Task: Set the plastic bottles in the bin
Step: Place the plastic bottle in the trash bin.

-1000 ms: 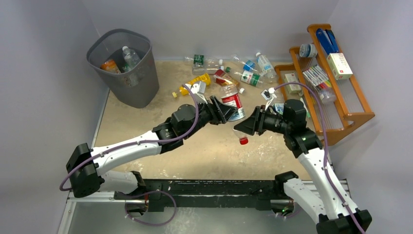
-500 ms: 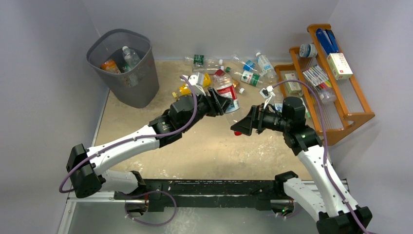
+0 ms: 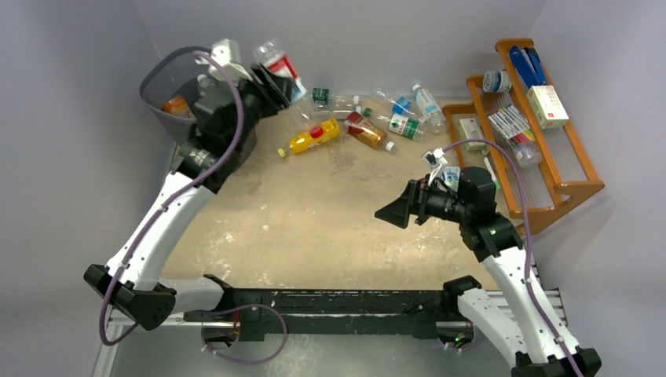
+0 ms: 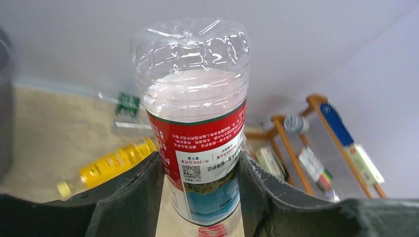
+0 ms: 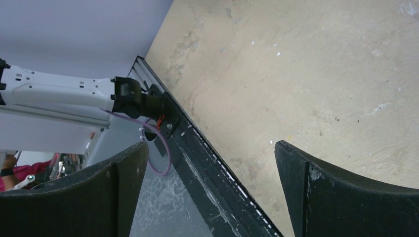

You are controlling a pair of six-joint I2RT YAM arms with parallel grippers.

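I will carry the clear plastic bottle next with my left gripper to the left in the top view, over the bin's opening.
My left gripper (image 3: 275,77) is raised at the back left, shut on a clear plastic bottle with a red label (image 3: 279,61), just right of the dark grey bin (image 3: 157,75). In the left wrist view both fingers press the label of this bottle (image 4: 196,123) within the left gripper (image 4: 200,183). The arm hides much of the bin; an orange bottle (image 3: 177,106) lies inside. Several more bottles lie along the back of the table, among them a yellow one (image 3: 314,136) and a red one (image 3: 365,130). My right gripper (image 3: 394,212) hovers open and empty over the table's middle right (image 5: 212,173).
An orange wooden rack (image 3: 542,133) with boxes and pens stands at the right edge, close behind the right arm. The black base rail (image 3: 338,302) runs along the near edge. Grey walls close in the back and sides.
The right gripper opened and let go of the red-label bottle. The left arm swung that bottle up and left from mid-table to beside the bin.
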